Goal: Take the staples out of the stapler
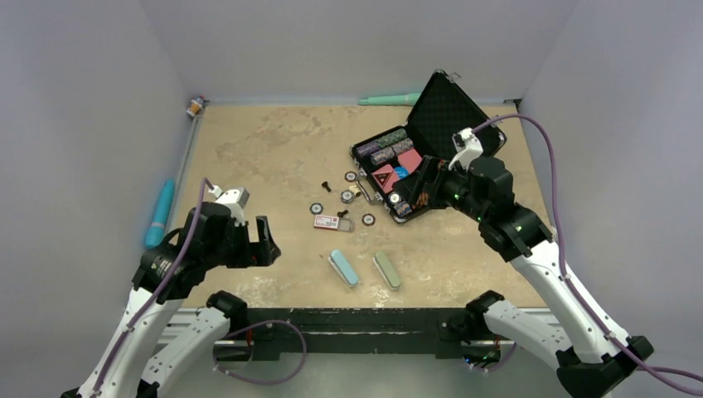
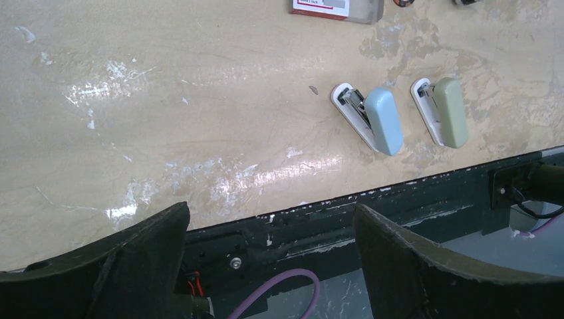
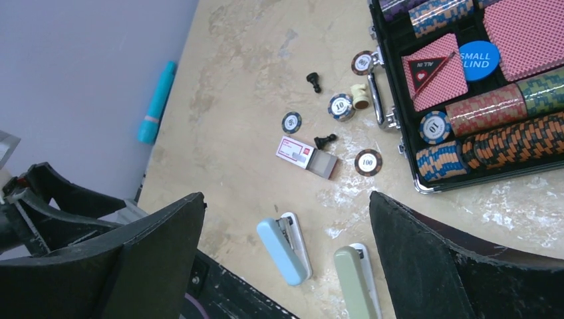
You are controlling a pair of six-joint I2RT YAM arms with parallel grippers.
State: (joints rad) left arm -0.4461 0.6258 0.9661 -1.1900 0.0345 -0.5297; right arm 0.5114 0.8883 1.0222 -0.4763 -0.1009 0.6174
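Note:
The pale-green stapler's top (image 1: pixel 386 269) (image 3: pixel 354 282) lies below and back of my right gripper, and bare table is on either side of the stapler's sides. My right gripper will move back and down around that top next.
The light-blue stapler (image 1: pixel 343 268) lies open on the table near the front edge, its top raised, with its pale base showing along one side. It also shows in the left wrist view (image 2: pixel 376 118) and the right wrist view (image 3: pixel 282 249). A similar pale-green stapler (image 1: pixel 387 270) lies just to its right, apart from it. My left gripper (image 1: pixel 267 242) is open and empty, held over the front edge to the left of the blue stapler (image 2: pixel 271 212). My right gripper (image 1: pixel 421 186) is open and empty, held high above the table by the case (image 3: pixel 287 197).
An open black poker case (image 1: pixel 361 152) with chips and cards stands at the back right. Loose chips (image 1: pixel 368 219), small black pieces and a small staple box (image 1: pixel 332 221) lie in the middle. A teal tube (image 1: pixel 160 214) lies along the left wall.

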